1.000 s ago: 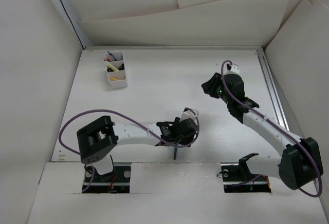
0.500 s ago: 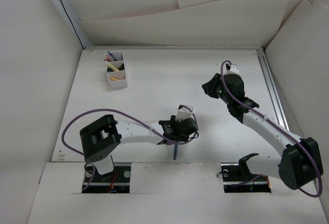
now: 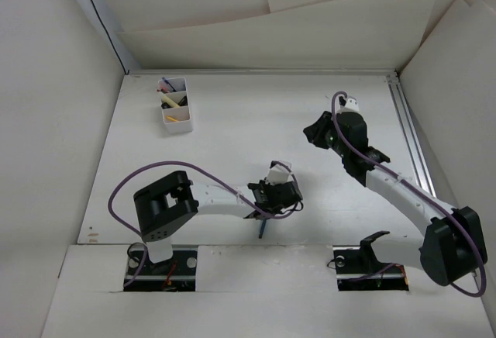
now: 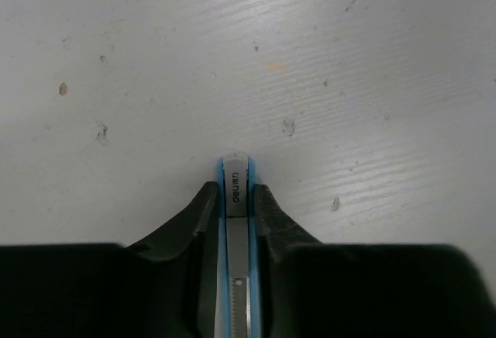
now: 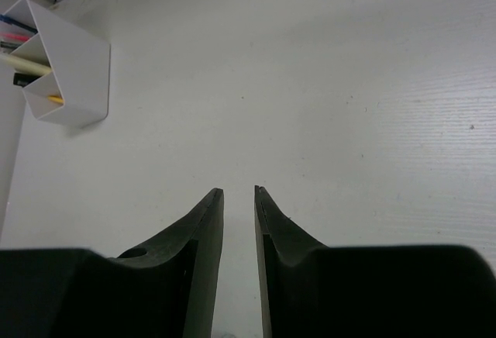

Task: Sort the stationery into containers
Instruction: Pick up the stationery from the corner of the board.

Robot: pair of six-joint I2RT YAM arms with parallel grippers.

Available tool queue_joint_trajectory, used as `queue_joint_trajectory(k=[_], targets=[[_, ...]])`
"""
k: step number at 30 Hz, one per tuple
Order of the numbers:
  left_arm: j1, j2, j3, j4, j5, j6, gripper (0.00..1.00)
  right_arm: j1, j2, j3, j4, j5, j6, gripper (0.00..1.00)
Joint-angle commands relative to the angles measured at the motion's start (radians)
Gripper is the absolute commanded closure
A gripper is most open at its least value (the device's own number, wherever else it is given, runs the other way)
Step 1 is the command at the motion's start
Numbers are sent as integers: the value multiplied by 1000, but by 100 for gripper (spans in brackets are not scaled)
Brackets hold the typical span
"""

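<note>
My left gripper rises next, swings outward and left in the top view and releases the cutter (image 3: 262, 229) over the container's near section (image 3: 178, 125), which still has room.
My left gripper (image 4: 236, 187) is shut on a blue cutter (image 4: 235, 175) with a grey metal strip; its tip sticks out past the fingertips, just over the white table. In the top view this gripper (image 3: 265, 212) is near the table's front edge, with the blue cutter (image 3: 262, 229) pointing toward the edge. My right gripper (image 5: 239, 192) hangs above the table at mid right, its jaws a narrow gap apart with nothing between them; it also shows in the top view (image 3: 314, 132). The white divided container (image 3: 175, 105) stands at the far left, holding several pens and highlighters, and also shows in the right wrist view (image 5: 70, 82).
A metal rail (image 3: 411, 136) runs along the table's right side. White walls close in the left, back and right. A raised white ledge (image 3: 256, 264) covers the front edge by the arm bases.
The left arm's elbow has swung to the right and its wrist has shifted slightly, still holding the blue cutter. The right arm has barely moved.
</note>
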Motion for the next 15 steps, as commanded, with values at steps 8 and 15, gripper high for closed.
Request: queue_joint_trajectory(k=[8, 15], targets=[[64, -48, 26, -8, -57, -15, 100, 17, 16, 20, 59, -19, -10, 71], [413, -180, 101, 239, 1, 119, 100, 17, 16, 20, 59, -19, -10, 71]])
